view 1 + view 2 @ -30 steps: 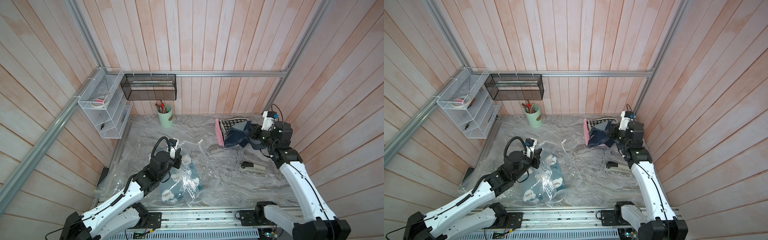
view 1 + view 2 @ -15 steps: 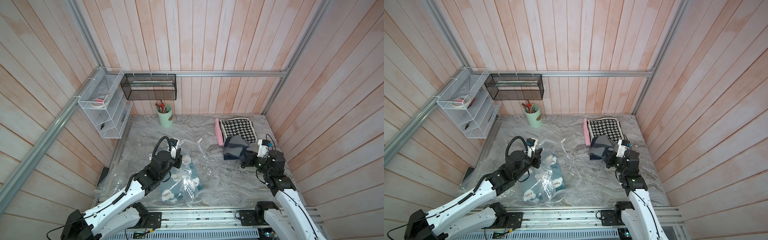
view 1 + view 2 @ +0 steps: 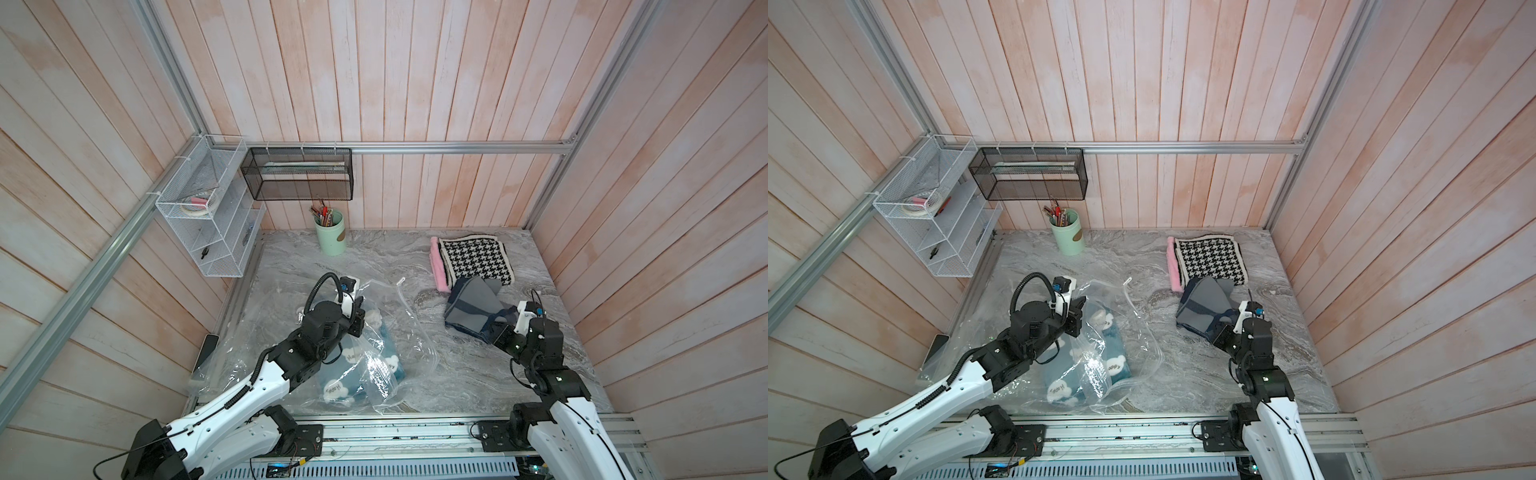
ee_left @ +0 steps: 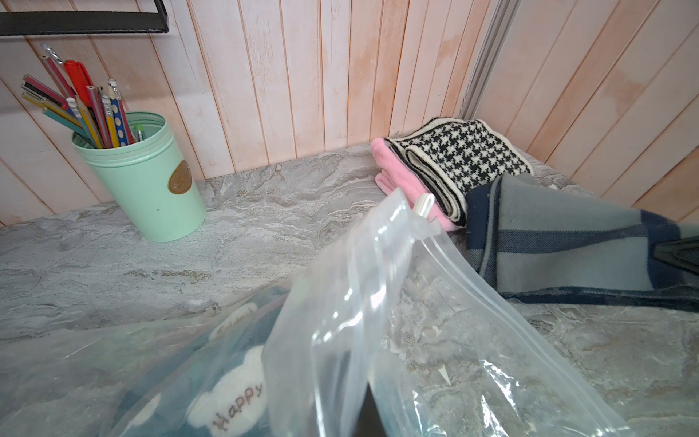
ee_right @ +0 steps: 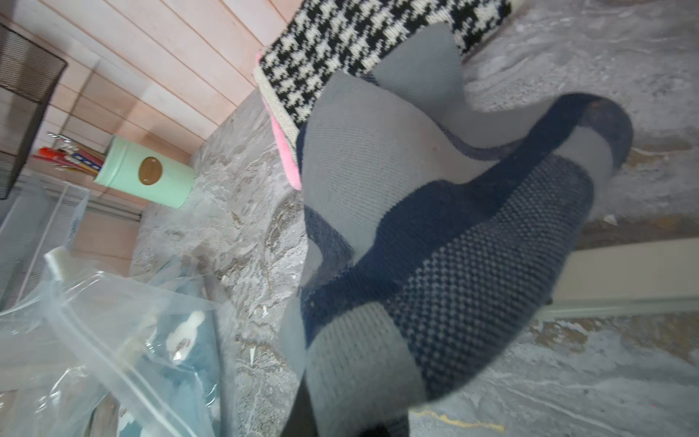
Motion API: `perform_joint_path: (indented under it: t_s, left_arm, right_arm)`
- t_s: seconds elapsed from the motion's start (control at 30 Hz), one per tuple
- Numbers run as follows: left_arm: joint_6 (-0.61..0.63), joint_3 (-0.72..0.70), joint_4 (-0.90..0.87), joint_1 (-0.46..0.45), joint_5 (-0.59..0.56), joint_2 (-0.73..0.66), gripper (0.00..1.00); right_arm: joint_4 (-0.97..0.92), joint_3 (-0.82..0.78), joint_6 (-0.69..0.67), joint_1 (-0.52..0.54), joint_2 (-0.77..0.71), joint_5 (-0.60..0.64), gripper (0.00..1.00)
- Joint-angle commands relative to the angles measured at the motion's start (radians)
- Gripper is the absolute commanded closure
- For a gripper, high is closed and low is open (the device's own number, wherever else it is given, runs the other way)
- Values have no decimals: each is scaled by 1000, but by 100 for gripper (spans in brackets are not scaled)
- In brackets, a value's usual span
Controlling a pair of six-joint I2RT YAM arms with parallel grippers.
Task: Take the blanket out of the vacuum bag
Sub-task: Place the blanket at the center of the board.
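Observation:
I will next move my right gripper down, turn it and let go of the blanket's near edge onto the bare tabletop below, because the grey blanket is clear of the bag point(image 3: 380, 374).
The vacuum bag point(image 3: 380, 374) lies crumpled and transparent at the front left of the table, seen in both top views point(image 3: 1100, 365). Inside it sits a teal blanket point(image 3: 1115, 347) with white "Happy" clouds point(image 4: 230, 401). My left gripper point(image 3: 359, 316) is shut on the bag's upper film point(image 4: 340, 302) near its open zip edge. A second blanket, grey and navy point(image 3: 473, 305), lies outside the bag at the right. My right gripper point(image 3: 496, 330) is shut on its near edge point(image 5: 416, 227) and holds that edge lifted.
A folded houndstooth textile point(image 3: 476, 259) on a pink towel point(image 3: 438, 266) lies in the far right corner. A mint pencil cup point(image 3: 330, 232) stands at the back. A white wire shelf point(image 3: 208, 224) and a black mesh basket point(image 3: 299, 174) hang on the walls. A cream bar point(image 5: 624, 272) lies beside the grey blanket.
My right arm has drawn back from the far right corner toward the front, pulling the grey and navy blanket off the houndstooth textile. The left arm has barely moved.

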Motion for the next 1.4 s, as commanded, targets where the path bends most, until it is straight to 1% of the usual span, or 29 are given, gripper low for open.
perform_joint_path:
  t_s: [0.0, 0.1, 0.17, 0.27, 0.33, 0.37, 0.43, 0.47, 0.53, 0.6, 0.63, 0.7, 0.77, 0.83, 0.93, 1.07, 1.13, 1.2, 1.23, 1.33, 1.37]
  left_arm:
    - [16, -13, 11, 1, 11, -8, 100]
    - [16, -14, 10, 1, 10, -16, 100]
    - [16, -18, 12, 1, 8, -24, 100]
    - [16, -18, 8, 2, 7, -27, 100]
    - [16, -17, 7, 0, 7, -31, 100]
    - [16, -18, 7, 0, 7, -32, 100]
    - [16, -16, 8, 0, 7, -32, 100]
    - [16, -15, 7, 0, 7, -34, 100]
    - [16, -15, 8, -1, 10, -33, 100]
    - [14, -16, 9, 0, 14, -31, 100]
    - [13, -15, 10, -1, 16, -30, 100]
    - [14, -15, 13, -1, 19, -29, 100]
    - [14, -15, 17, -1, 21, -26, 100]
    - [16, -15, 19, -1, 21, -22, 100]
    - [18, -12, 21, 0, 18, -18, 100]
    - [16, -14, 21, -1, 8, -20, 100]
    - [14, -21, 25, 0, 3, -28, 100]
    - [6, -27, 30, -1, -2, -34, 100]
    - [-1, -30, 34, -1, -2, -33, 100]
    - [-22, -30, 37, 0, 7, -22, 100]
    - [-25, -29, 36, -1, 12, -17, 100]
  right_arm:
    - [-15, -35, 46, 6, 78, 128, 100]
    - [-1, -28, 32, 4, 149, 182, 100]
    - [10, -25, 25, 5, 185, 239, 100]
    - [14, -15, 10, 3, 216, 297, 100]
    - [10, -9, 3, 2, 215, 304, 100]
    - [4, -5, 2, 3, 211, 305, 86]
    - [-28, 14, -2, 2, 194, 324, 54]
    - [-49, 21, 8, 2, 181, 332, 39]
    - [-78, 41, 27, 3, 168, 334, 19]
    - [-122, 70, 47, 4, 163, 337, 6]
    - [-140, 84, 56, 4, 160, 335, 2]
    - [-186, 117, 76, 11, 157, 345, 2]
    - [-224, 154, 93, 61, 152, 390, 2]
    - [-271, 205, 104, 165, 168, 491, 2]
    - [-338, 313, 65, 319, 245, 628, 2]
    - [-388, 434, -98, 458, 382, 725, 2]
    - [-380, 462, -186, 507, 444, 757, 2]
    - [-353, 484, -302, 526, 506, 742, 2]
    - [-360, 499, -346, 530, 543, 757, 2]
    - [-405, 565, -428, 532, 629, 813, 2]
    - [-395, 580, -476, 532, 646, 792, 2]
